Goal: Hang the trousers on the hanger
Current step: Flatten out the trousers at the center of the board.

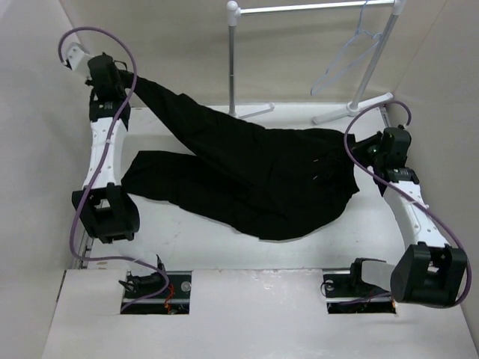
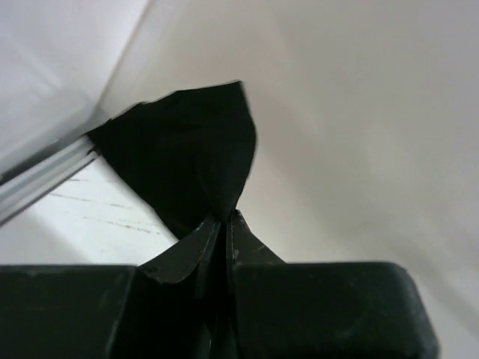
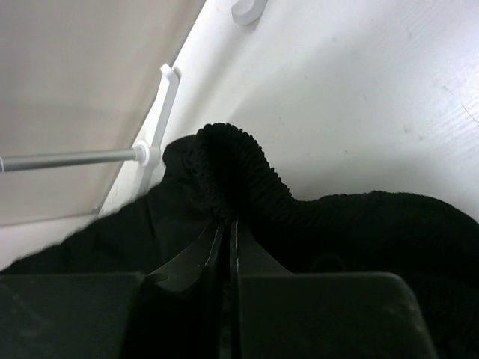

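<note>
The pinched corner of the ribbed waistband (image 3: 232,168) stands raised. The right gripper lowers that corner only a little next and releases it above the table, so that it will drop by the rack's foot.
The black trousers (image 1: 254,176) lie spread across the middle of the table. One leg runs up to my left gripper (image 1: 133,78) at the far left, which is shut on the leg end (image 2: 191,146) and holds it raised. My right gripper (image 1: 358,152) is shut on the ribbed waistband (image 3: 232,168) at the right side of the trousers. The pale hanger (image 1: 349,54) hangs by its hook from the rack bar at the back right, apart from both grippers.
A white garment rack (image 1: 233,60) with poles and feet stands at the back of the table; its foot (image 3: 163,105) shows in the right wrist view. Walls close in on the left, right and back. Cables loop over both arms.
</note>
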Motion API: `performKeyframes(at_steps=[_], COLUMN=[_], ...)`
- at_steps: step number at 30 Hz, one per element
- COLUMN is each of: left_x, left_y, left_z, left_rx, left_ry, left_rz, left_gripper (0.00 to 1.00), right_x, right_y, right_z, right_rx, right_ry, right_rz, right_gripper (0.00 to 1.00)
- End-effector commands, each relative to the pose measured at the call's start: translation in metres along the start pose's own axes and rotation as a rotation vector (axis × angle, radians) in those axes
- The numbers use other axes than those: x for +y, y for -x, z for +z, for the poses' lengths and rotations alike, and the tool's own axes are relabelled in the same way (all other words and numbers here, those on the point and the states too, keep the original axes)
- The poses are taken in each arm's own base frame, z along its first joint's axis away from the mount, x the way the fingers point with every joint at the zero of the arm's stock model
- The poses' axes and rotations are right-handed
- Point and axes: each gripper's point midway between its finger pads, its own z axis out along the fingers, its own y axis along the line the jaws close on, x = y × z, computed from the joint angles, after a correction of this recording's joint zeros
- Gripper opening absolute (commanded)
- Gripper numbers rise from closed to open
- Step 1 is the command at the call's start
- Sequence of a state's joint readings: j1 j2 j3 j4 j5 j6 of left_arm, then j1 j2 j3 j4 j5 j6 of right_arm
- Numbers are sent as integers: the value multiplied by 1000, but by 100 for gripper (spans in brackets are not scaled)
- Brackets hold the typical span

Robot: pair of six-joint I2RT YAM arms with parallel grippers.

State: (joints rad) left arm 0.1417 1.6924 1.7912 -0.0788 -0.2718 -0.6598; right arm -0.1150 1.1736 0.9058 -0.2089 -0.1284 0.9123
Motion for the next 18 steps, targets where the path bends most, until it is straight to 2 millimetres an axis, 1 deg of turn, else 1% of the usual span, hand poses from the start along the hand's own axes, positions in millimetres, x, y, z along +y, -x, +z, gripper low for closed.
performKeyframes(at_steps=[1, 2, 3, 4, 5, 6, 7, 8, 9, 10, 11, 12, 13, 15, 16, 17, 18], left_x=[-37, -21, 2, 28, 53, 79, 104, 122, 133, 139, 144, 150, 152, 159, 167, 179, 192], left_y=[39, 22, 2, -17, -39, -57, -71, -81, -85, -86, -86, -85, -87, -94, -99, -107, -116], left_z=[-7, 6, 20, 36, 52, 62, 66, 64, 56, 48, 33, 16, -3, -44, -65, -85, -106], left_rx=[-156, -148, -129, -108, -68, -21, 25, 68, 95, 101, 102, 94, 89, 91, 95, 113, 134], left_ry=[-160, -135, -86, -17, 44, 109, 174, 231, 271, 290, 308, 327, 335, 354, 370, 396, 432], left_rz=[-77, -77, -67, -45, -16, 10, 26, 40, 55, 65, 74, 78, 84, 113, 129, 149, 176], left_gripper=[4, 4, 6, 10, 17, 28, 39, 50, 60, 66, 69, 69, 70, 70, 69, 68, 66], right_x=[31, 28, 27, 24, 21, 21, 20, 19, 20, 21, 22, 23, 24, 25, 27, 26, 28], right_y=[34, 32, 29, 27, 25, 21, 17, 16, 15, 14, 14, 16, 18, 21, 20, 23, 22], right_z=[6, 12, 17, 24, 32, 40, 46, 52, 55, 57, 58, 58, 58, 58, 59, 60, 61], right_rx=[-105, -97, -88, -79, -63, -39, -14, -3, 5, 10, 7, 1, -5, -11, -4, -8, -6], right_ry=[91, 85, 85, 78, 69, 62, 56, 47, 43, 44, 44, 43, 42, 46, 47, 43, 42], right_rz=[-20, -18, -20, -20, -20, -23, -22, -17, -13, -15, -16, -18, -17, -18, -20, -21, -25], right_gripper=[3, 3, 3, 4, 4, 4, 4, 4, 4, 4, 4, 4, 4, 4, 4, 4, 4])
